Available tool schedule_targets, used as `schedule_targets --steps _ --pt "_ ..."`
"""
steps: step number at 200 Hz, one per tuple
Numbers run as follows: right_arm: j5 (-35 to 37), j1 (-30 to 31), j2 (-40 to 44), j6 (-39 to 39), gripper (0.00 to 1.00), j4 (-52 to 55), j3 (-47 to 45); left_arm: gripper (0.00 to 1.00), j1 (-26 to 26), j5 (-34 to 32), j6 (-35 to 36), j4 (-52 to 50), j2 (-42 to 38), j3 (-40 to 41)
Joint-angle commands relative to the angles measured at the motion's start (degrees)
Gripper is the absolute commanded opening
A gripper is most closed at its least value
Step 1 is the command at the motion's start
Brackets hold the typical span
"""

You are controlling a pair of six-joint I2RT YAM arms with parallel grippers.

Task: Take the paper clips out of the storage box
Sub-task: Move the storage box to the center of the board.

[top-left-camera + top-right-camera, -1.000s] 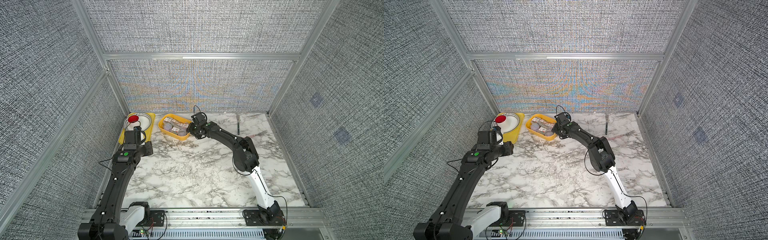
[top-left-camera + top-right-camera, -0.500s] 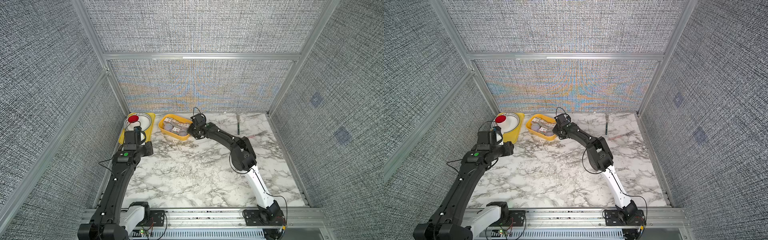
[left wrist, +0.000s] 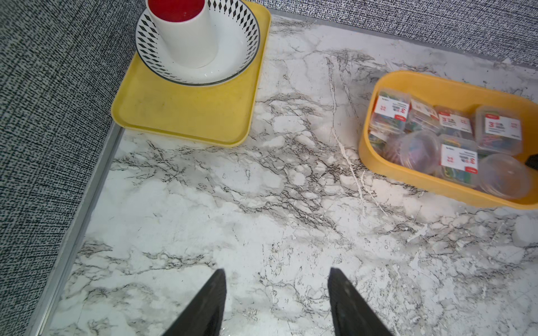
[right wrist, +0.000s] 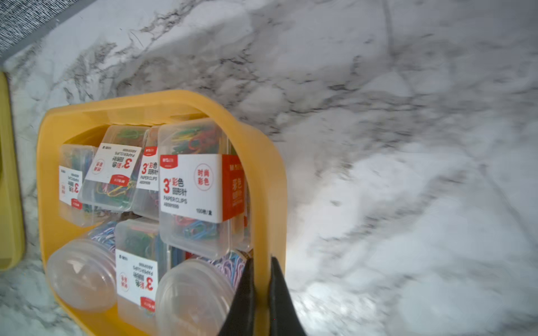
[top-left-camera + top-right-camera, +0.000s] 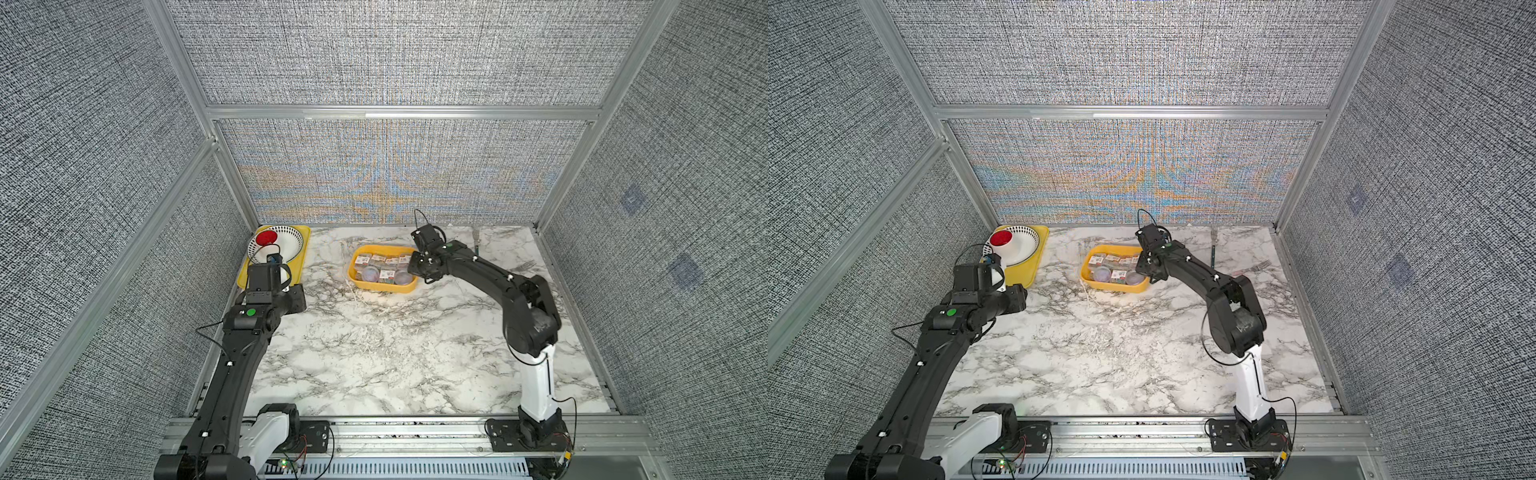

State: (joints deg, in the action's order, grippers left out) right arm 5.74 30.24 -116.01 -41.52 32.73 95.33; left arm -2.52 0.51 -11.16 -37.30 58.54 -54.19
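My right gripper draws the storage box back onto the bare marble in the middle of the table (image 5: 404, 312) next, since the box still sits near the far mesh. It then releases the box's side.
The storage box (image 5: 382, 287) (image 5: 1115, 286), a deep yellow-orange tub, sits at the back middle of the marble table. Inside lie the paper clips (image 4: 190, 186) (image 3: 454, 125): several clear rectangular packs with white-and-red labels and two round tubs. My right gripper (image 4: 262, 260) is shut on the box's right wall, one finger inside and one outside; it shows in both top views (image 5: 417, 266) (image 5: 1143, 266). Over bare marble left of the box, my left gripper (image 3: 276, 272) is open and holds nothing.
A flat yellow tray (image 5: 266, 280) (image 3: 186, 116) lies in the back left corner, carrying a patterned bowl (image 3: 233, 49) with a white cup (image 3: 186, 32), red inside. Forks (image 5: 1260, 264) lie on the table at the back right. Mesh walls stand on three sides.
The right gripper's jaws closed on the storage box's wall. The box then slid to the right and a little toward the front with the gripper. The left arm stayed still.
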Motion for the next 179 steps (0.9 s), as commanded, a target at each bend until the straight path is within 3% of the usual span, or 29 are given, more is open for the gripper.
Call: schedule_targets --steps 1,65,139,158,179 --pt "-0.8 -1.2 7.3 8.4 0.0 -5.4 -7.4 0.59 0.1 -0.2 -0.2 1.2 -0.5 0.3" --pt "-12.9 -5.9 18.0 18.3 0.0 -11.7 -26.9 0.59 0.1 -0.7 0.1 1.5 0.3 0.7" --pt "-18.1 -4.9 21.0 18.5 0.0 -16.4 -35.1 0.59 0.1 -0.2 0.8 0.8 2.5 0.1" --pt "-18.0 -4.8 21.3 18.1 0.06 -16.6 -36.1 0.59 0.1 -0.2 0.8 0.8 2.5 0.1" --pt "-17.8 -4.7 22.0 17.5 0.19 -16.3 -37.0 0.59 0.1 -0.1 0.9 0.8 2.4 0.1"
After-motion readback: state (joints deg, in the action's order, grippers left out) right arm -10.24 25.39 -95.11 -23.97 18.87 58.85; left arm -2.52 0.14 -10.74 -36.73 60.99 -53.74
